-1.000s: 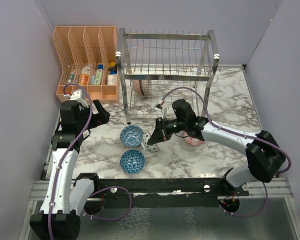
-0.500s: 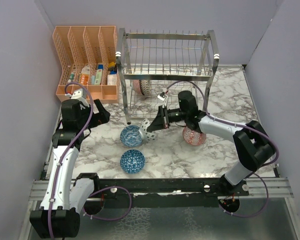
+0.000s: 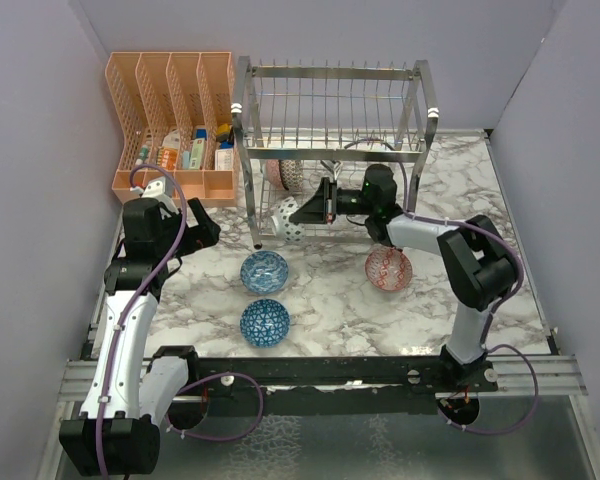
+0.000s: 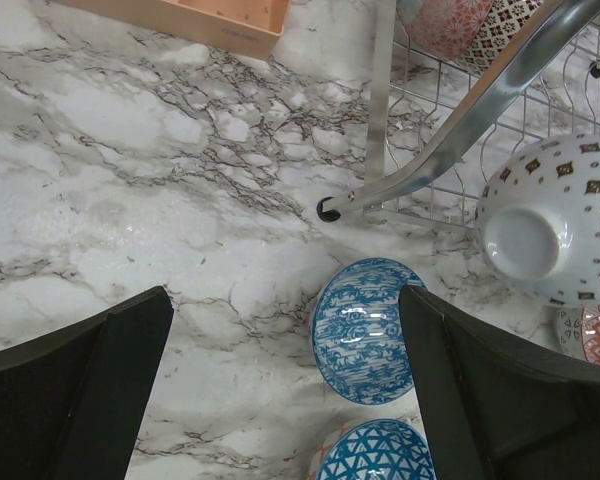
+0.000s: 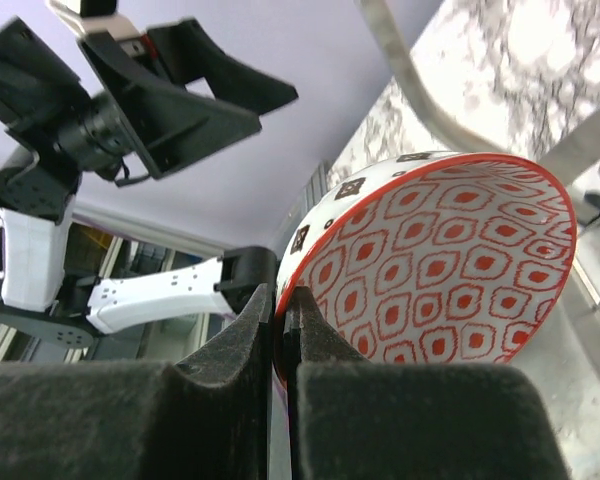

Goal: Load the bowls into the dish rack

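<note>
The white bowl goes outward in my right gripper into that dish rack level for release next, since the open space beside the patterned bowl (image 3: 285,175) lies outward of the gripper.
My right gripper (image 3: 310,212) is shut on the rim of a white bowl (image 3: 289,219) with dark diamonds outside and red marks inside (image 5: 440,270). It holds the bowl on its side at the front of the dish rack (image 3: 332,105), level with the lower tier. A patterned bowl (image 3: 285,175) stands in that tier. Two blue bowls (image 3: 264,271) (image 3: 265,322) and a pink-red bowl (image 3: 388,268) sit on the table. My left gripper (image 4: 285,300) hangs open above the marble, beside the nearer blue bowl (image 4: 365,330), holding nothing.
An orange mesh organizer (image 3: 175,120) with small packets stands left of the rack. The rack's front left leg (image 4: 378,110) rises close to the held bowl (image 4: 550,225). Grey walls close in both sides of the marble table (image 3: 460,190).
The right gripper has lifted the white bowl off the table and carried it back and left to the rack's lower tier. The left arm has barely moved.
</note>
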Available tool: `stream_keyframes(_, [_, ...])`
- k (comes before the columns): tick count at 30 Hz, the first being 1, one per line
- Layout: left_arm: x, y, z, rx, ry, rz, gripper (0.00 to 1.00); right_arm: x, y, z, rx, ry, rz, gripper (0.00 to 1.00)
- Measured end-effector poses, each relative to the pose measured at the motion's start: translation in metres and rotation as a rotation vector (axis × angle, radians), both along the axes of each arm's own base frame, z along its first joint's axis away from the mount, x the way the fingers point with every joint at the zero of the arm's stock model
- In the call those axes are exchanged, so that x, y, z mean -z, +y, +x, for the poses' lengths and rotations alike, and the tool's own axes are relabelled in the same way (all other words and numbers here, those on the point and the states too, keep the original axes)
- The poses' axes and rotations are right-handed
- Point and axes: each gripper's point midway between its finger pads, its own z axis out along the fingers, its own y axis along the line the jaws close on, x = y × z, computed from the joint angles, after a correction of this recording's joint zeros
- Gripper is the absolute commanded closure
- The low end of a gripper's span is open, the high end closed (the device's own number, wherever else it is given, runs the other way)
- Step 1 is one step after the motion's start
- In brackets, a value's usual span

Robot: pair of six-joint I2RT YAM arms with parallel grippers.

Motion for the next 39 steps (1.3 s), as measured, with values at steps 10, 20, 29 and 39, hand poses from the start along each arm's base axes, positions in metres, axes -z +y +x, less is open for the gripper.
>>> stream_keyframes(10, [-0.006,0.0,0.001,0.005,-0.014,0.009,0.01,-0.024,0.001,0.05,0.088,-0.105,0.14,0.99])
stream_keyframes(20, [-0.003,0.0,0.003,0.006,-0.002,0.009,0.01,-0.037,-0.017,0.096,0.231,-0.214,0.266,0.99])
stream_keyframes(29, [-0.002,0.001,0.004,0.007,0.001,0.011,0.01,-0.033,-0.033,0.131,0.356,-0.227,0.325,0.99])
stream_keyframes(39, [0.001,0.001,0.005,0.008,0.01,0.011,0.01,-0.041,-0.038,0.151,0.446,-0.252,0.352,0.99])
